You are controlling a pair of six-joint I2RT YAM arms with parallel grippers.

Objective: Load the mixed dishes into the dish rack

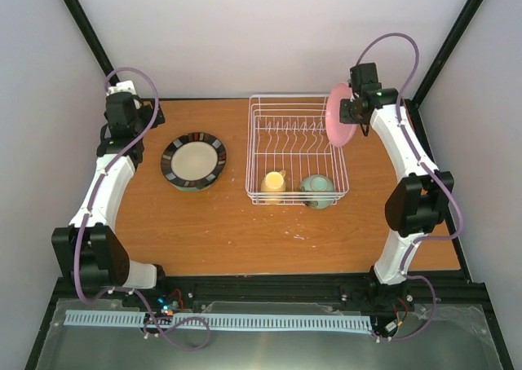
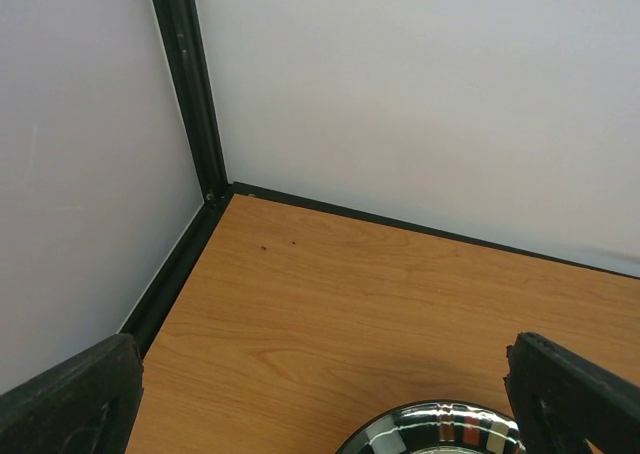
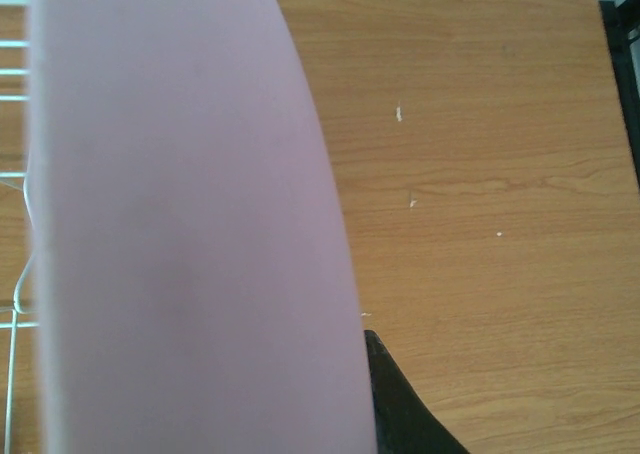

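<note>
Next, my right gripper moves to the left in the top view and down into the rack's rear slots, since the pink plate already hangs on edge.
My right gripper is shut on the pink plate and holds it on edge above the back right corner of the white wire dish rack. In the right wrist view the pink plate fills the left half, and one dark finger shows beside it. The pale yellow mug and mint green bowl sit in the rack's front part. The dark-rimmed patterned plate lies flat on the table left of the rack. My left gripper is open and empty behind it; the plate's rim shows between its fingers. The teal plate is beneath the dark-rimmed one, with just its edge in view.
The wooden table is enclosed by white walls with black frame posts at the back corners. Rack wires show at the left edge of the right wrist view.
</note>
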